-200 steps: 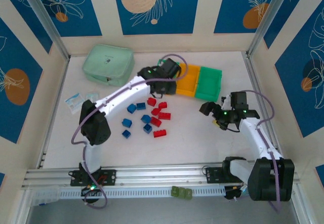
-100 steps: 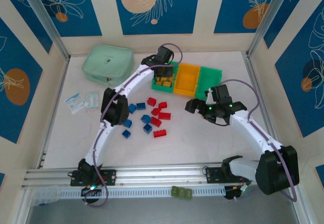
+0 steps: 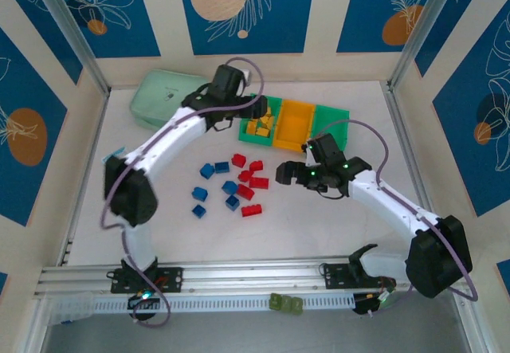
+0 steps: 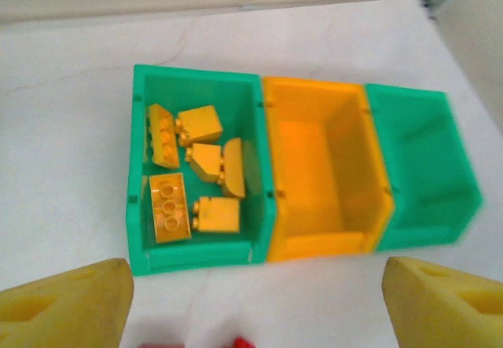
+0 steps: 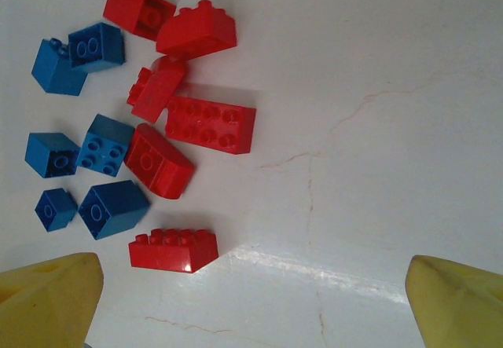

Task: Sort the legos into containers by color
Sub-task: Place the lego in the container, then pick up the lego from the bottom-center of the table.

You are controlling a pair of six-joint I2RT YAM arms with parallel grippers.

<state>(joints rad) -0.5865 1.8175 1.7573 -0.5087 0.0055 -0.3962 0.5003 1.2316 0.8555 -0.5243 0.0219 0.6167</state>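
I should next move my right gripper back and down onto the frontmost red lego below it toward the front bar, as both its ends border bare table.
The containers stand in a row at the back: a left green bin holding several yellow legos, an orange bin and a right green bin, both bare inside. Red legos and blue legos lie loose on the table. My left gripper is open and holds nothing, just left of and above the left green bin. My right gripper is open with nothing in it, just right of the red legos.
A mint-green soft case lies at the back left. Small packets sit near the left wall. Olive-green blocks rest on the front rail. Bare table lies right of the loose pile.
The left gripper has opened and drawn back to the left from over the left green bin. The right arm has moved left toward the red legos, staying open.
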